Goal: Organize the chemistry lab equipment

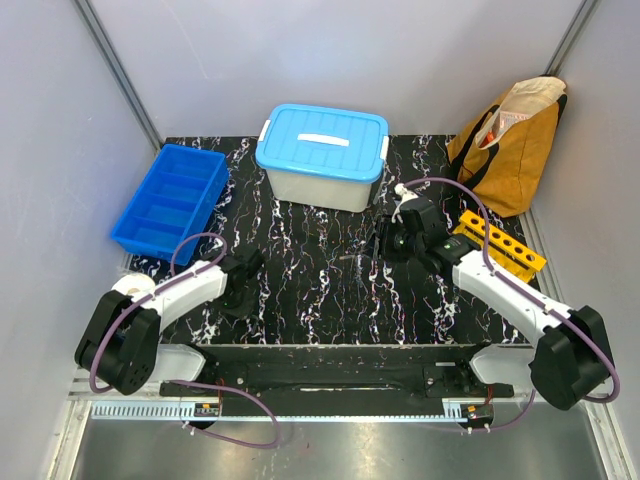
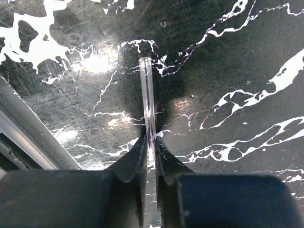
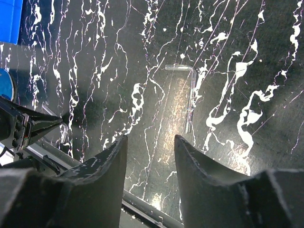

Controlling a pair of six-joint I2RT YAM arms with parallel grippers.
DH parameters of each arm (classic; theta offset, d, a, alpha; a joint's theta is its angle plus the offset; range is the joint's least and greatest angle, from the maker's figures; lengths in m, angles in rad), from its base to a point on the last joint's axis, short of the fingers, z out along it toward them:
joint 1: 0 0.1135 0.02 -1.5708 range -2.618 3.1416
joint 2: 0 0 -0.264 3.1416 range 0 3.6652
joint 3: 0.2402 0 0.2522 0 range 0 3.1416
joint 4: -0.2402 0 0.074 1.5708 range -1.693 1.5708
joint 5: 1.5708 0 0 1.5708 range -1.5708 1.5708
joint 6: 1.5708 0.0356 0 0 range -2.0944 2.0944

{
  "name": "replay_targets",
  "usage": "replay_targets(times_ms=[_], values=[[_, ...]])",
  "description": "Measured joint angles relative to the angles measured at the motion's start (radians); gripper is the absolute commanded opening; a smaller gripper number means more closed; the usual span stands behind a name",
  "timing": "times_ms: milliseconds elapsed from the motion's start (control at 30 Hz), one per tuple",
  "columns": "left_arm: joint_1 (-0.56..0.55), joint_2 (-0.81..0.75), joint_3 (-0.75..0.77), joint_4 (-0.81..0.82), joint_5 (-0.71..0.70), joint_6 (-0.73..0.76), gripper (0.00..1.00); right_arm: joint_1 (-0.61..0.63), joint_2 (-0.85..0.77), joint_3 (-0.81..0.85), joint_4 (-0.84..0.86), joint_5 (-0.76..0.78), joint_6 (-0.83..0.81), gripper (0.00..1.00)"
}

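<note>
The tube goes up with my left gripper, outward over the bin's middle point(image 1: 171, 203), then down for release next. The blue divided bin stands open at the top.
My left gripper point(image 2: 151, 142) is shut on a thin clear glass tube point(image 2: 148, 95), which sticks out ahead of the fingertips, low over the black marble table. In the top view the left gripper point(image 1: 241, 282) is at the table's left front. My right gripper point(image 3: 150, 137) is open and empty above the table. A clear glass tube bent in an L point(image 3: 190, 92) lies flat on the table ahead of it and slightly right. In the top view the right gripper point(image 1: 386, 241) hovers right of centre.
A blue divided bin point(image 1: 166, 203) stands at the back left. A white box with a blue lid point(image 1: 322, 155) is at the back centre. A yellow test tube rack point(image 1: 502, 244) lies at the right, and a tan bag point(image 1: 517, 140) behind it.
</note>
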Motion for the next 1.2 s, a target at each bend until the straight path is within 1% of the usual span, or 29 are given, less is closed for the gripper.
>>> replay_targets(times_ms=[67,233,300,333,467,733,867,1000,1100,1200], values=[[-0.002,0.000,0.000,-0.002,0.001,-0.006,0.00,0.000,-0.002,0.000,-0.008,0.000,0.000,0.57],[-0.002,-0.003,0.000,-0.003,0.000,-0.018,0.00,0.000,-0.021,0.000,-0.023,-0.001,0.009,0.72],[-0.004,-0.005,0.000,-0.008,-0.003,-0.019,0.00,0.000,-0.036,0.000,-0.023,-0.002,0.013,0.86],[-0.006,-0.007,0.001,-0.016,-0.008,-0.019,0.00,0.000,-0.045,0.000,-0.023,-0.002,0.015,0.99],[-0.011,-0.034,0.025,-0.077,-0.033,-0.018,0.00,0.000,-0.081,0.000,-0.026,0.000,0.022,1.00],[-0.012,-0.156,0.101,-0.117,-0.126,0.024,0.00,0.000,-0.133,0.000,-0.042,0.001,0.038,1.00],[-0.012,-0.178,0.190,-0.129,-0.206,0.097,0.00,0.000,-0.135,0.000,-0.048,0.005,0.046,1.00],[-0.002,-0.187,0.300,-0.142,-0.316,0.189,0.00,0.000,-0.137,0.000,-0.058,0.010,0.054,1.00],[0.054,-0.186,0.380,-0.139,-0.378,0.270,0.00,0.000,-0.141,0.000,-0.067,0.011,0.054,1.00],[0.170,-0.167,0.448,-0.110,-0.396,0.381,0.00,0.000,-0.148,0.000,-0.071,0.016,0.054,1.00]])
